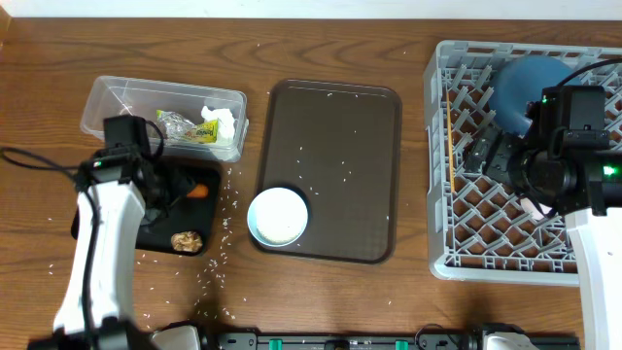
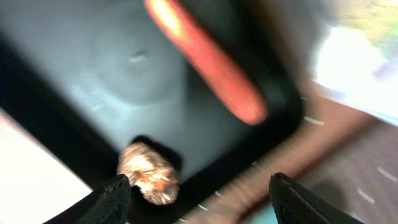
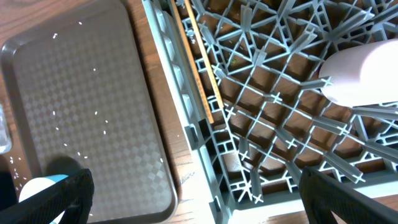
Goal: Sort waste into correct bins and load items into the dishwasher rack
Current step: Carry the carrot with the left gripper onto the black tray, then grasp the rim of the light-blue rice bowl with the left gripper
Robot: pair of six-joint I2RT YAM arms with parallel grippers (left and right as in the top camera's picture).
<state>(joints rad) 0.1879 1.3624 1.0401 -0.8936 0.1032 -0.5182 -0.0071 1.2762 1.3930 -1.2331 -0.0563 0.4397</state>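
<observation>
The light-blue bowl (image 1: 279, 216) is still on the serving tray, so I should move my empty left gripper over and down onto the bowl's rim that faces the black tray.
My left gripper (image 2: 198, 198) is open and empty above the black tray (image 1: 148, 231), where the orange carrot (image 2: 208, 62) and the brown food lump (image 2: 148, 172) lie. The clear tub (image 1: 117, 97) holds the white tissue (image 1: 222, 124) and the yellow-green wrapper (image 1: 190, 128). The light-blue bowl (image 1: 279, 216) sits on the brown serving tray (image 1: 340, 146). My right gripper (image 3: 196, 193) is open and empty over the middle of the grey rack's (image 1: 466, 233) left side. The rack holds the dark blue dish (image 1: 520, 83), the chopsticks (image 3: 198, 59) and the pink cup (image 3: 360, 71). The small blue cup is out of view.
White rice grains (image 1: 225, 219) are scattered on the wooden table between the black tray and the serving tray, and on the serving tray. The rack fills the right side. Cables run over the left arm and the rack.
</observation>
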